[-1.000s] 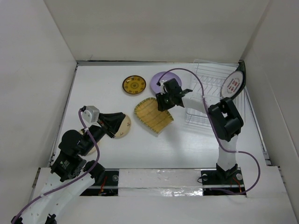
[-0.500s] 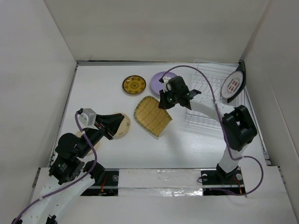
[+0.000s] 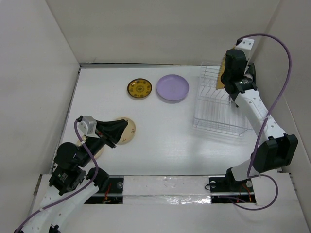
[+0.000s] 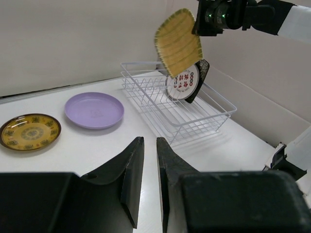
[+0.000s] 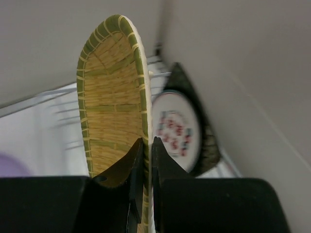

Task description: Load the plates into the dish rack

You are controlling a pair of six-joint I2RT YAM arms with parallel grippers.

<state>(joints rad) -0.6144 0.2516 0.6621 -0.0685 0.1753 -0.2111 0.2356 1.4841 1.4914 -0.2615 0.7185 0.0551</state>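
The open wire slots beside the red-character plate are below my right gripper, so next it will move down and release the yellow ribbed plate (image 5: 112, 107) upright in those slots.
My right gripper (image 3: 226, 77) (image 5: 148, 140) is shut on the rim of the yellow ribbed plate (image 5: 112, 107) (image 4: 179, 41) and holds it on edge above the far end of the white wire dish rack (image 3: 214, 121) (image 4: 194, 116). The white plate with red characters (image 4: 182, 82) (image 5: 175, 128) stands in the rack just behind it. The lavender plate (image 3: 172, 88) and the brown-and-yellow plate (image 3: 139, 89) lie flat on the table. My left gripper (image 3: 126, 124) (image 4: 149, 139) is empty, its jaws nearly together, over a cream plate (image 3: 127, 133).
Another cream plate (image 3: 95, 150) shows partly under my left arm. White walls enclose the table; the right wall stands close behind the rack. A dark square patterned plate (image 4: 201, 77) leans behind the red-character plate.
My right arm lifted the yellow ribbed plate off the middle of the table and swung it right and back, over the rack's far end. My left arm drifted slightly left.
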